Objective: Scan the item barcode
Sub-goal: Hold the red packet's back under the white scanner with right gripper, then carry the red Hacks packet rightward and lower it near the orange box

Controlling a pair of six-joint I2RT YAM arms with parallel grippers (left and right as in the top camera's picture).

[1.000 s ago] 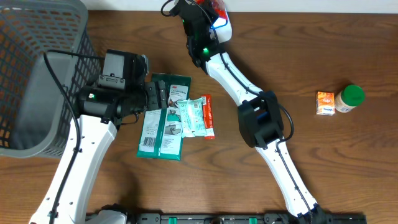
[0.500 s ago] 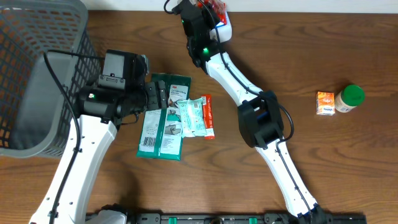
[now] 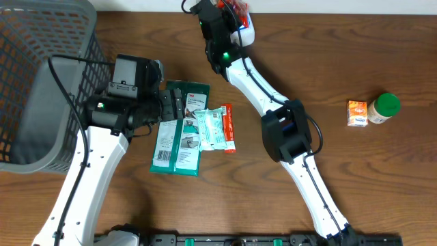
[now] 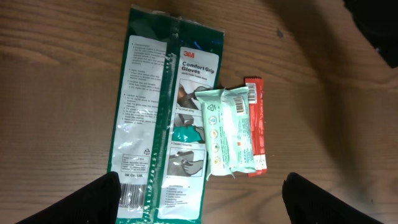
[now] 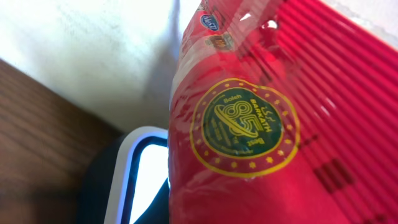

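Observation:
My right gripper moves back, to the right in the overhead view, and down to release the packet next, since bare tabletop lies beside the orange box.
My right gripper is shut on a red packet at the far edge of the table, holding it over the white scanner. The right wrist view is filled by the red packet with its green and gold round seal. Beside it glows the scanner's lit window. My right fingers are hidden behind the packet, and no barcode shows on it. My left gripper is open and hovers above the near end of a green glove package, touching nothing.
A mint wipes pack and a red stick pack lie against the glove package. A grey mesh basket stands at the left. An orange box and a green-lidded bottle sit at the right.
The right gripper and its red packet have shifted slightly at the scanner. The left arm and the packs on the table have not moved.

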